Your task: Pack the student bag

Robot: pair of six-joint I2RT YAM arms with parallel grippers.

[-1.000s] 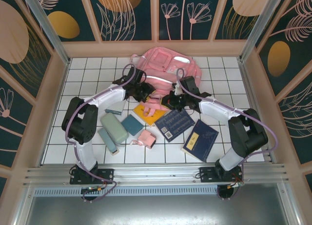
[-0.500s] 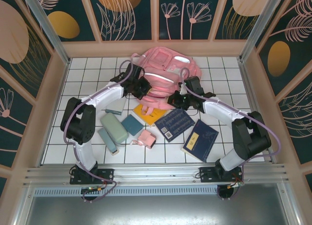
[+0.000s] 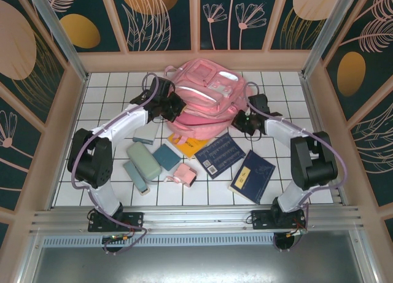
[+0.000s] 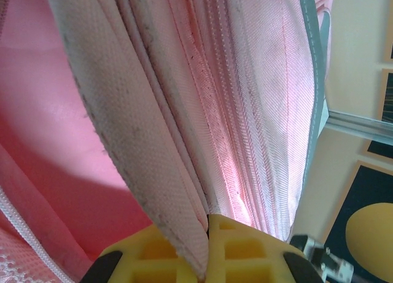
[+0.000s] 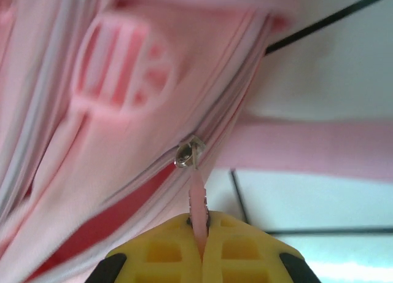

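Observation:
My right gripper draws the pink pull [image 5: 197, 200] outward along the bag's side to the zip's still-shut end [image 5: 259, 32] next and releases it there.
The student bag [image 3: 206, 96], a big pink backpack with silvery strips, lies at the far middle of the tiled table. My left gripper [image 3: 174, 108] is at the bag's left side, shut on a fold of its pink fabric edge [image 4: 184, 191]; its yellow fingers [image 4: 245, 258] pinch the cloth beside the open zip. My right gripper [image 3: 246, 120] is at the bag's right side, shut on the pink zipper pull [image 5: 197, 200] that hangs from the metal slider [image 5: 188, 154]. A red inner lining [image 5: 104, 224] shows through the zip's gap.
In front of the bag lie an orange book [image 3: 186, 145], two dark blue books [image 3: 220, 154] [image 3: 252, 175], teal cases [image 3: 143, 160] [image 3: 166, 156], a small pink pouch [image 3: 184, 174] and a grey-blue item [image 3: 145, 136]. Wooden walls [image 3: 67, 120] fence in the table.
The left gripper closed on the bag's fabric. The right gripper moved right with the zipper pull, and the two ends of the bag's opening were drawn apart.

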